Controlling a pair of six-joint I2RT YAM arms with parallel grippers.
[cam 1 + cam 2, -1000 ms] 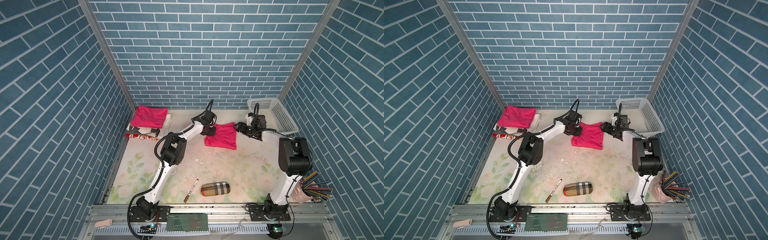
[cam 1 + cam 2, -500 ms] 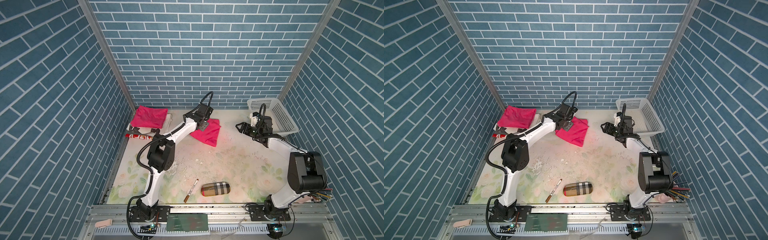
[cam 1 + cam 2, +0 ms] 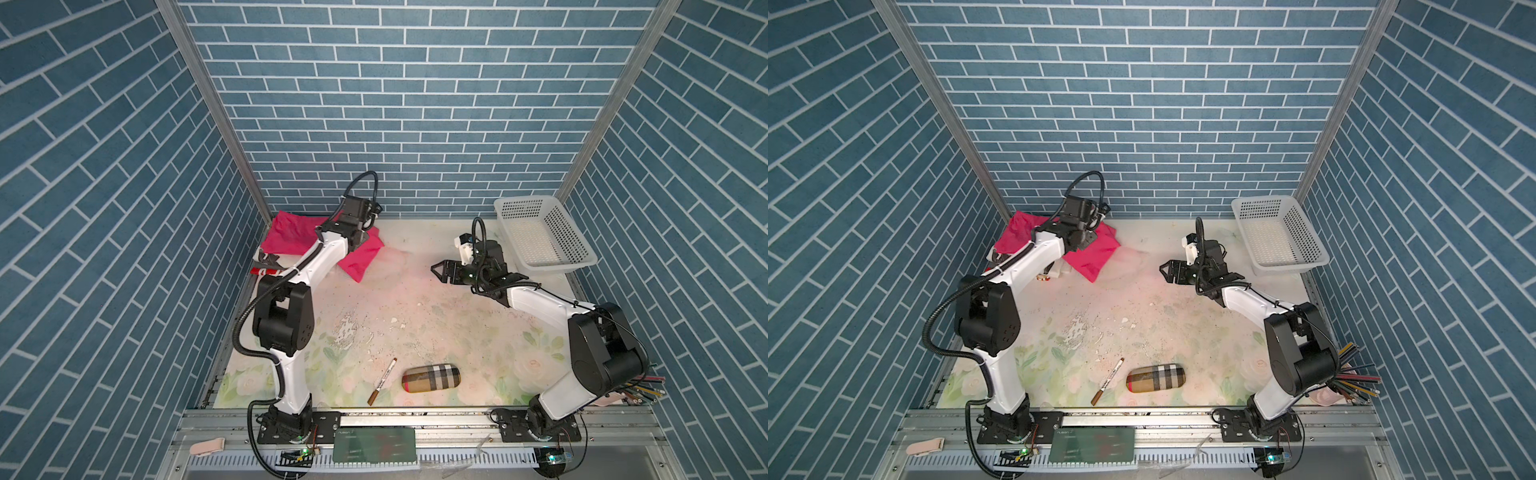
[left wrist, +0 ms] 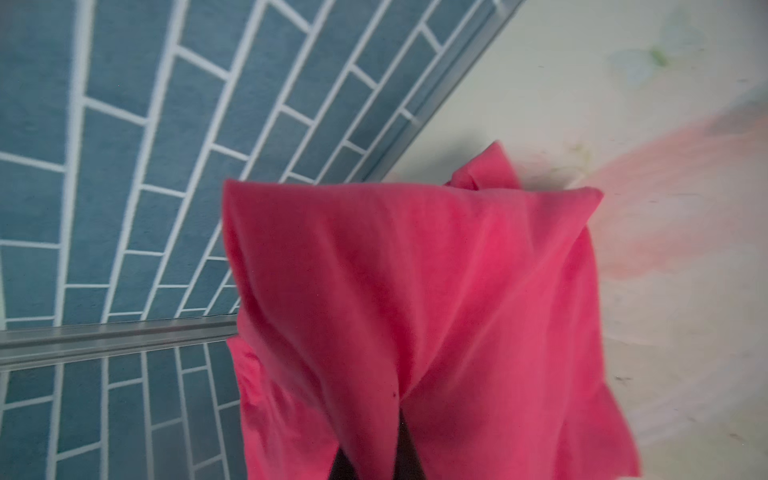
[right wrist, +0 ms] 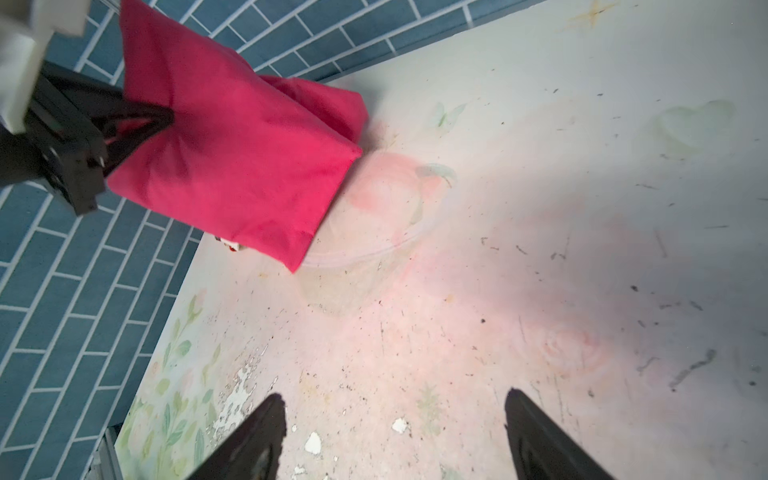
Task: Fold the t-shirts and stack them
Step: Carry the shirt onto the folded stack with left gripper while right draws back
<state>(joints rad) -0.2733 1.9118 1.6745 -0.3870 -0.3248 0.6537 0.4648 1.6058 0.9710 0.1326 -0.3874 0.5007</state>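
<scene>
The hanging t-shirt goes over the far corner of the table in my left gripper next. It comes down onto another folded pink t-shirt already lying there and is released.
A folded pink t-shirt [image 3: 360,261] [image 3: 1094,258] hangs above the table's back left, and my left gripper [image 3: 365,237] [image 4: 376,457] is shut on its upper edge. The cloth [image 4: 415,291] covers the lower middle of the left wrist view and partly hides the fingers. In the right wrist view the left gripper [image 5: 168,115] pinches that t-shirt [image 5: 232,166] clear of the table. Another pink t-shirt [image 3: 286,237] [image 3: 1017,233] lies folded in the back left corner, partly behind the left arm. My right gripper [image 3: 441,272] [image 3: 1169,272] [image 5: 395,395] hovers open and empty over the table, right of centre.
A white mesh basket [image 3: 544,237] stands at the back right. A plaid case [image 3: 432,377] and a marker pen [image 3: 381,381] lie near the front edge. A cup of pencils [image 3: 642,388] is at the front right. A red-and-white item [image 3: 266,271] lies by the left wall.
My left gripper has carried the folded t-shirt from the back middle leftward toward the corner t-shirt. The right gripper has moved in toward the centre and opened wider.
</scene>
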